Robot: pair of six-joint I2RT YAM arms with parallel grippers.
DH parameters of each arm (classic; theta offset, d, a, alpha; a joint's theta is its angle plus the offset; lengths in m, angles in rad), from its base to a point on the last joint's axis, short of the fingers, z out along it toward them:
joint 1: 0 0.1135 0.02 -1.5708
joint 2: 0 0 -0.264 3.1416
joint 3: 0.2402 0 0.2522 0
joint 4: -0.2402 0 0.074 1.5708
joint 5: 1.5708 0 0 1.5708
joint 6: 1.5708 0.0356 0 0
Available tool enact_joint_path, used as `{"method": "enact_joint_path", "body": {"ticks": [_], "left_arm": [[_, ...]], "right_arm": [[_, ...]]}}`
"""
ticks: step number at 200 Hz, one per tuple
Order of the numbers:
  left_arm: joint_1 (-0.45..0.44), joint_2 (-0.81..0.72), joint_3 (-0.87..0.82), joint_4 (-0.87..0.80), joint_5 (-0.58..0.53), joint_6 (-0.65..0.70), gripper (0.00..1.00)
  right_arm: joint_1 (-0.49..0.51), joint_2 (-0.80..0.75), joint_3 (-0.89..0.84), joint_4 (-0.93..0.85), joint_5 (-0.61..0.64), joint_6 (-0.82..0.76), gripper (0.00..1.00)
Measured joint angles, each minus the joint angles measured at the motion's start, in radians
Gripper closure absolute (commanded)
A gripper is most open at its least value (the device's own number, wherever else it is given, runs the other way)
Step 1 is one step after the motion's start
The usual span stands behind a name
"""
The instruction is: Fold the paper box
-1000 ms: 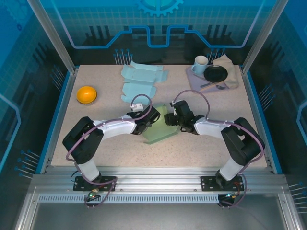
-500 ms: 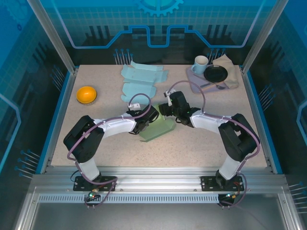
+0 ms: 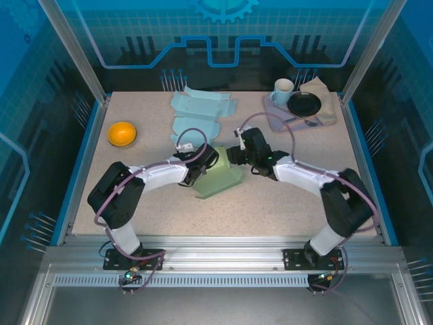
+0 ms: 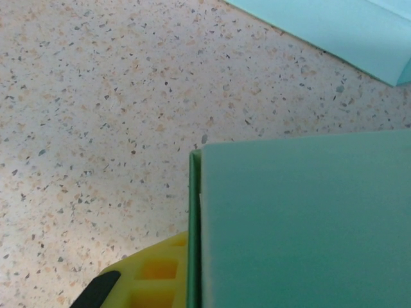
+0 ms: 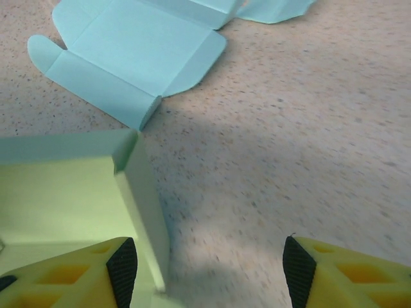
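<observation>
Next, my right gripper needs to draw back toward the base to the near end of the box's thin upright side, then close its open fingers across that side.
The pale green paper box (image 3: 220, 181), partly folded, lies at the table's middle. My left gripper (image 3: 203, 166) is shut on its left wall. In the left wrist view one yellow finger (image 4: 149, 276) presses the outside of that thin wall, and a green panel (image 4: 302, 224) hides the other finger. My right gripper (image 3: 234, 156) stands open at the box's far right corner. In the right wrist view its left finger (image 5: 121, 264) sits over the box's floor (image 5: 64, 192) beside an upright side wall (image 5: 144, 199). Its right finger (image 5: 299, 264) is over bare table.
Flat light blue box blanks (image 3: 200, 112) lie behind the box, also in the right wrist view (image 5: 128, 58) and the left wrist view (image 4: 334, 25). An orange bowl (image 3: 122, 133) sits far left. A white mug (image 3: 283, 89) and black plate (image 3: 304, 103) rest on a mat at the back right.
My right gripper has swung from the box's right side to its far corner. The box has shifted and turned slightly left with my left gripper, which keeps its hold.
</observation>
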State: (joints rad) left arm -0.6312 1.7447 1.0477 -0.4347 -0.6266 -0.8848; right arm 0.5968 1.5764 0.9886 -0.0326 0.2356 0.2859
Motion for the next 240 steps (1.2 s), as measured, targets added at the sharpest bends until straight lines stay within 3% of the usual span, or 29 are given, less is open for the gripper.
{"method": "enact_joint_path", "body": {"ticks": [39,74,117,162,198,240], "left_arm": [[0.027,-0.027,-0.026,0.023,0.060,-0.022,0.89],[0.028,-0.050,-0.052,0.044,0.105,-0.112,0.90],[-0.003,-0.095,-0.108,0.058,0.098,-0.242,0.93],[-0.045,-0.112,-0.126,0.038,0.081,-0.324,0.94],[-0.049,-0.130,-0.141,0.035,0.074,-0.360,0.94],[-0.055,-0.158,-0.168,0.037,0.074,-0.392,0.92]], "right_arm": [[0.000,-0.253,0.000,-0.250,0.053,0.084,0.36],[0.011,-0.391,-0.060,-0.382,0.031,0.292,0.36],[0.078,-0.402,-0.130,-0.397,-0.038,0.605,0.39],[0.189,-0.331,-0.100,-0.352,-0.029,0.774,0.47],[0.195,-0.267,-0.096,-0.328,-0.015,0.853,0.65],[0.200,-0.259,-0.131,-0.283,0.008,0.900,0.96]]}}
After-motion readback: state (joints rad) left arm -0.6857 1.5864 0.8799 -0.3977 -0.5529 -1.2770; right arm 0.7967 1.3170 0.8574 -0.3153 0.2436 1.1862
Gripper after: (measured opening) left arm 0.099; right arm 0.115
